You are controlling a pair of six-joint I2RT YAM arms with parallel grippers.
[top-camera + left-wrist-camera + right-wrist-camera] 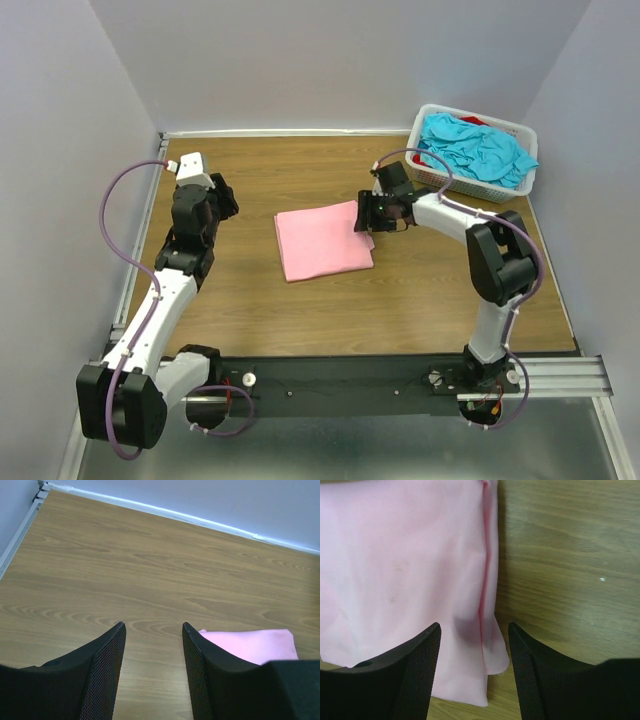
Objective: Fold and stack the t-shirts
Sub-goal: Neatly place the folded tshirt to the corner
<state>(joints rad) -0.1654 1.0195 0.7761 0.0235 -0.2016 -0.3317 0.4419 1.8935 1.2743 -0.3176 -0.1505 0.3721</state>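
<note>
The pink t-shirt's layered edge by the small flap below it runs between my right gripper's open fingers, so my right gripper moves down onto it next.
A light pink t-shirt lies folded into a flat rectangle in the middle of the table. My right gripper hovers at its right edge. In the right wrist view its jaws stand open over a corner of the pink t-shirt, with nothing gripped. My left gripper is off to the left of the shirt, apart from it. It is open over bare wood, with the pink t-shirt showing past its right finger. A crumpled turquoise t-shirt and a bit of red cloth lie in the basket.
A white slotted plastic basket stands at the back right corner of the wooden table. Grey walls close the table in at the back and both sides. A black rail with the arm bases runs along the near edge.
</note>
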